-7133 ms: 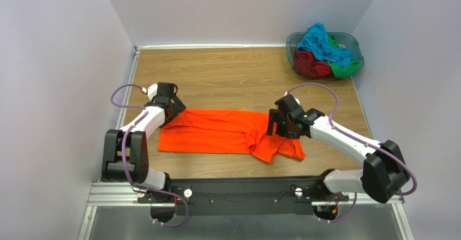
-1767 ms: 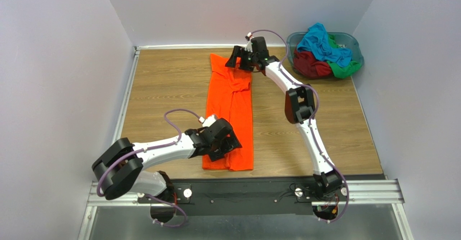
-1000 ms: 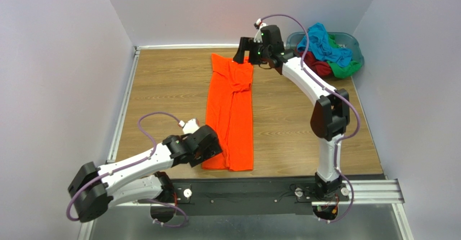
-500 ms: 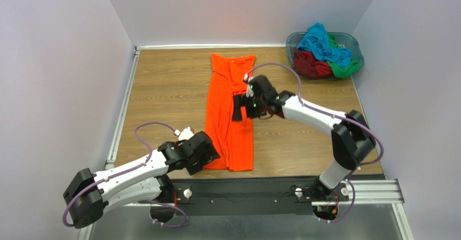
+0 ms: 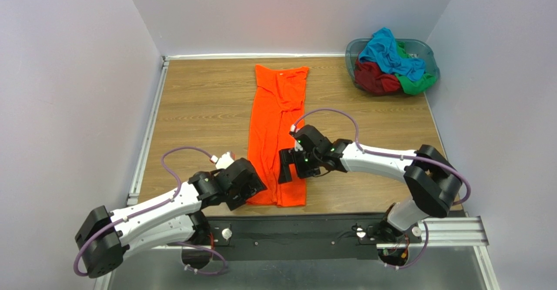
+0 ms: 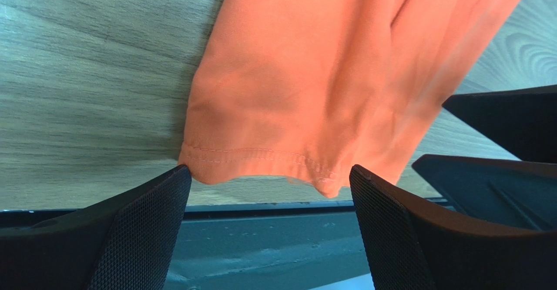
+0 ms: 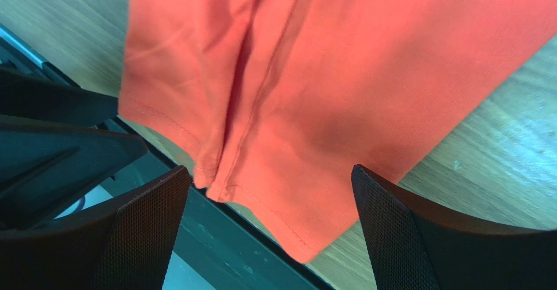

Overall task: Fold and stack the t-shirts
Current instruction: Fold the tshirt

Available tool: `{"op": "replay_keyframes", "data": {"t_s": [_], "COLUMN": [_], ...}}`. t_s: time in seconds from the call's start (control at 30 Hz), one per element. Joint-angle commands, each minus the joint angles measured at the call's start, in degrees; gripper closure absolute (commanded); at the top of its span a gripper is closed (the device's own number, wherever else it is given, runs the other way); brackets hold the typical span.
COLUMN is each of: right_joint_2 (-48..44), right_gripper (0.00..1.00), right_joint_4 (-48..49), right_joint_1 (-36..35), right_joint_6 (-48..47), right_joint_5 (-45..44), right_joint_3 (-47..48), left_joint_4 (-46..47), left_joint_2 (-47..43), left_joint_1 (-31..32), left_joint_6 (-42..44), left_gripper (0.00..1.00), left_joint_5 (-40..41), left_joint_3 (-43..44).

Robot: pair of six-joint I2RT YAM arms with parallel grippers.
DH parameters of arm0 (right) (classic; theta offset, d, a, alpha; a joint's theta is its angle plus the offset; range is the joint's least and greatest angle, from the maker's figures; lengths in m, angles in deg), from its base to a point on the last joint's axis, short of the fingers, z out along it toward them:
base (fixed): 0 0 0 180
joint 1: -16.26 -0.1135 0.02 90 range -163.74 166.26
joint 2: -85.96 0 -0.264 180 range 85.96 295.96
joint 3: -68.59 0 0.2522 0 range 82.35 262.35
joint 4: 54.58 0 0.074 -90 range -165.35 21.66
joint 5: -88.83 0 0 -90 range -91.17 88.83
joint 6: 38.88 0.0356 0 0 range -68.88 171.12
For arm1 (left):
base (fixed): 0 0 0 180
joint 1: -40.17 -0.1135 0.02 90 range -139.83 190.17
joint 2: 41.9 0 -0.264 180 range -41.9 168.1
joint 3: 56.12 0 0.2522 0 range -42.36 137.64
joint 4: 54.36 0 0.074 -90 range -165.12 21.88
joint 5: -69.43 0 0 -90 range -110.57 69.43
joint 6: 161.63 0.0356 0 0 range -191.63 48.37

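My left gripper moves to the left in the wrist view next and closes on the orange t-shirt's near hem corner [image 5: 250,203] [image 6: 196,165], since that corner lies by its finger.
The orange t-shirt [image 5: 274,120] lies flat as a long narrow strip, running from the far side of the table to its near edge. My left gripper [image 5: 252,187] is open at the strip's near left corner; in the left wrist view the hem [image 6: 261,156] lies between its spread fingers [image 6: 144,225]. My right gripper [image 5: 286,169] hovers open over the near part of the strip. In the right wrist view the near right corner of the shirt [image 7: 314,192] sits between its fingers [image 7: 405,231]. Neither gripper holds cloth. The turquoise [image 5: 386,52], dark red [image 5: 372,78] and green [image 5: 418,82] t-shirts are heaped in the basket.
The grey-blue basket [image 5: 349,54] stands at the back right corner. White walls close the table on three sides. The black rail [image 5: 314,228] runs just beyond the shirt's near hem. The two grippers are close together, and the right one [image 6: 510,120] shows in the left wrist view.
My right gripper has swung from the shirt's far collar end down along it to the near end, staying open. The left gripper has barely moved. The shirt lies as before.
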Motion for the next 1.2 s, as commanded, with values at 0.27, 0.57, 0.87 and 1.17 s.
{"op": "replay_keyframes", "data": {"t_s": [0.27,0.57,0.87,1.17], "right_joint_2": [0.4,-4.2,-6.5,-12.9], "right_gripper": [0.00,0.00,0.00,0.00], "right_joint_4": [5.1,0.9,-2.8,-3.2], "right_joint_1": [-0.5,-0.1,1.2,1.1], "right_joint_6": [5.1,6.1,3.3,0.8], "right_joint_5": [-1.5,-6.6,-7.1,-2.6], "right_joint_3": [-8.9,-12.6,-10.1,-6.4], "left_joint_4": [0.6,-1.5,0.8,6.2], "left_joint_2": [-0.2,1.1,0.4,2.5], "left_joint_1": [0.1,0.5,0.6,0.5], "left_joint_6": [2.5,6.0,6.9,6.5], "left_gripper": [0.02,0.02,0.02,0.42], "left_joint_5": [-0.9,-2.2,-5.6,-8.0], "left_joint_3": [1.4,3.5,0.0,-4.3]}}
